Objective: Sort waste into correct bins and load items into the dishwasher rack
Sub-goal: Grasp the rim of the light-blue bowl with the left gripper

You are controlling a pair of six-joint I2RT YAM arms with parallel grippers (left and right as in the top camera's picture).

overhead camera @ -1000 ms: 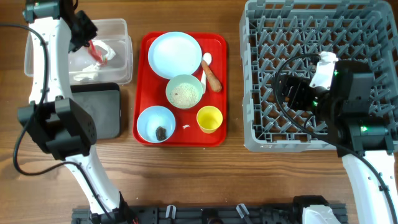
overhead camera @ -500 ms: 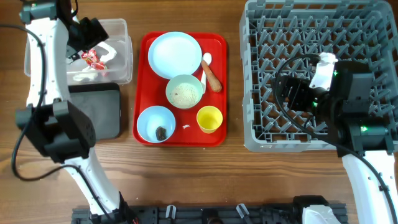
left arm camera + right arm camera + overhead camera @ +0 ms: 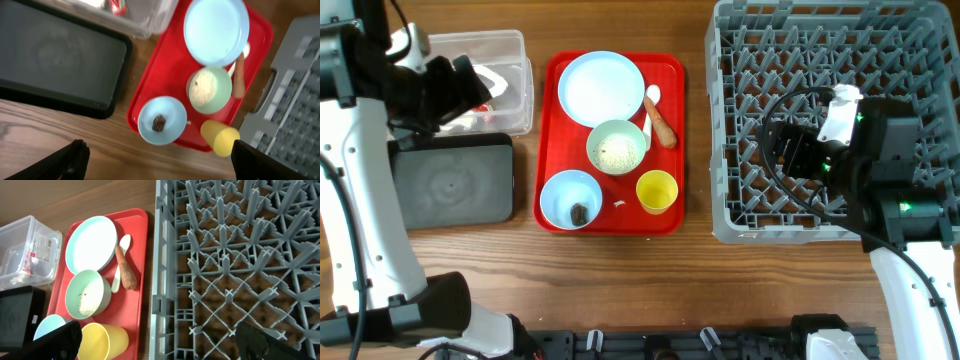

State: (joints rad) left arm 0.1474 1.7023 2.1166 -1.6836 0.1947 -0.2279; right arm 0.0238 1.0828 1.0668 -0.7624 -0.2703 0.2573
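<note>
My left gripper moves back and down to the bowl's rim facing the cup next, since the blue bowl (image 3: 570,197) still holds the brown scrap (image 3: 158,123).
My left gripper (image 3: 468,88) hangs open and empty, high up between the black tray and the red tray, away from the clear tub (image 3: 512,55), where the red-and-white wrapper (image 3: 116,6) lies. The black tray (image 3: 450,185) sits just in front of the tub. On the red tray (image 3: 560,140) are the pale blue plate (image 3: 601,88), a green bowl (image 3: 617,147) with rice, a blue bowl (image 3: 570,197) with a brown scrap (image 3: 158,123), the yellow cup (image 3: 657,191), the white spoon (image 3: 649,105) and the carrot stick (image 3: 663,125). My right gripper (image 3: 785,145) is open above the grey rack (image 3: 920,60).
A small clump of white rice (image 3: 619,204) lies on the red tray between the blue bowl and the cup. Bare wooden table (image 3: 620,280) runs along the front. The rack's left wall (image 3: 159,280) stands close to the red tray's right edge.
My left gripper has opened and let the wrapper fall into the clear tub, then lifted away toward the front. The right arm has not moved.
</note>
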